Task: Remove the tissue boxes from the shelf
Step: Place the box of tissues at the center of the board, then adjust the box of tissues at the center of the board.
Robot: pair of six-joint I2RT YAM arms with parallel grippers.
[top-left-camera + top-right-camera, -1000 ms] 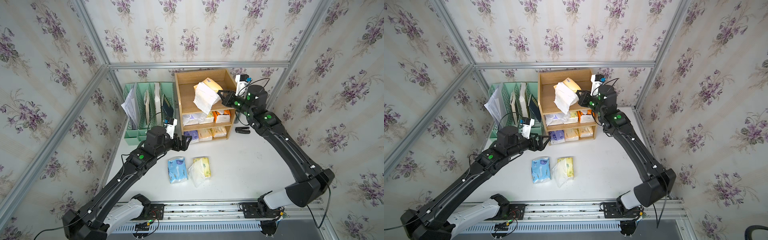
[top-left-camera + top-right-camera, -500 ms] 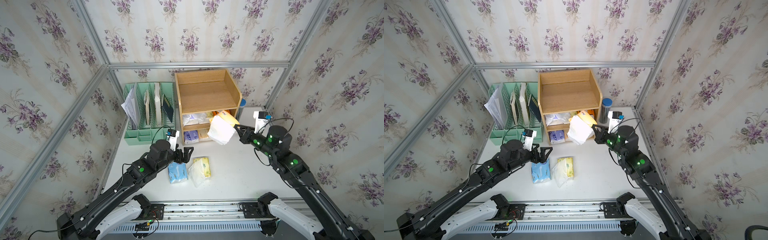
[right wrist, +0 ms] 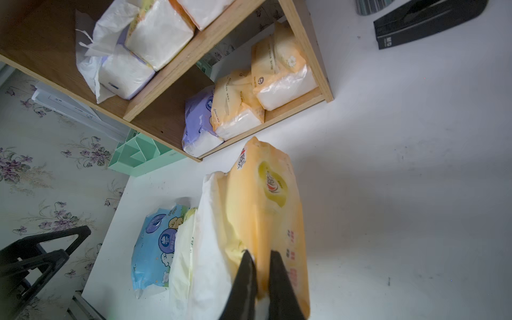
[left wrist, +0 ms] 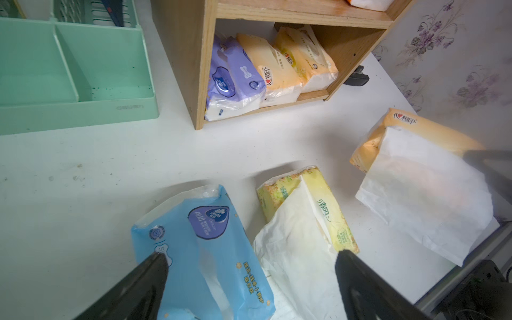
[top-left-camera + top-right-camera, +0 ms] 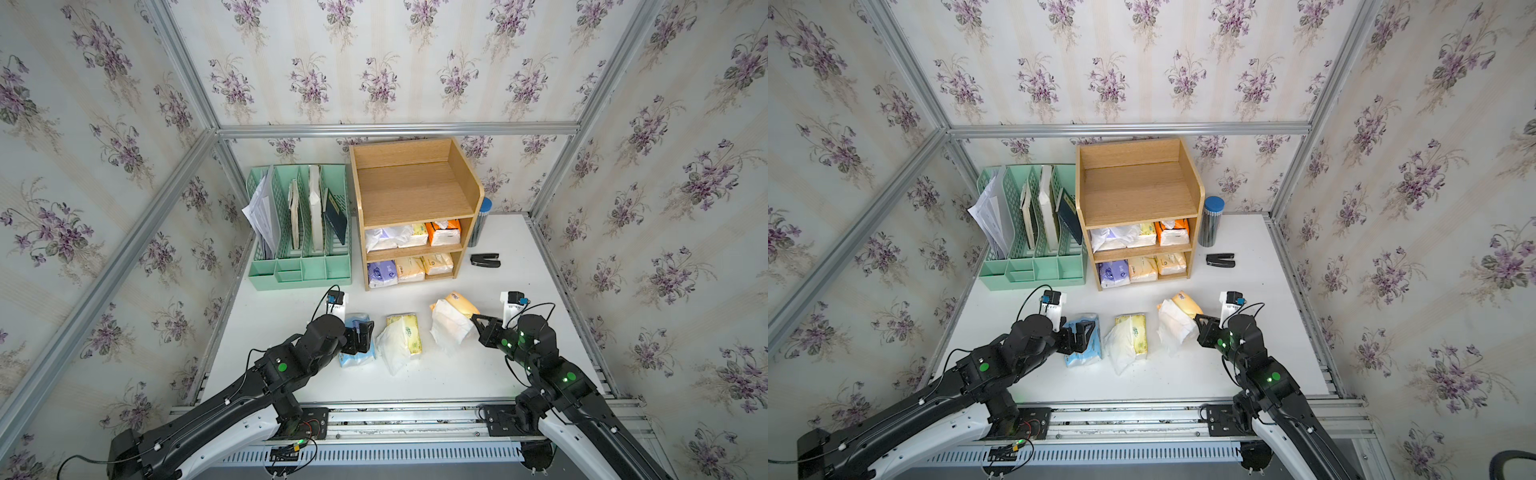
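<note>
My right gripper lowers the orange tissue box (image 3: 266, 194) onto the bare tabletop beside the yellow-green tissue box next and lets go there, since that spot is just below.
The wooden shelf (image 5: 415, 195) has a bare top tier. Several tissue boxes sit in its middle tier (image 5: 413, 236) and bottom tier (image 5: 409, 268). My right gripper (image 3: 259, 253) is shut on an orange tissue box (image 3: 266, 194) with a white tissue (image 5: 449, 328) hanging out, low over the table's front right. A light blue tissue box (image 5: 357, 357) and a yellow-green one (image 5: 405, 336) lie on the table. My left gripper (image 4: 252, 255) hangs open just above the blue box, holding nothing.
A mint-green file rack (image 5: 299, 232) with papers stands left of the shelf. A dark cylinder with a blue lid (image 5: 482, 220) and a black stapler (image 5: 485, 260) are to its right. The metal rail (image 5: 395, 415) runs along the table's front edge.
My right arm carried the orange tissue box from the shelf's top tier down to the front right of the table. My left arm drew back toward the front, over the blue box.
</note>
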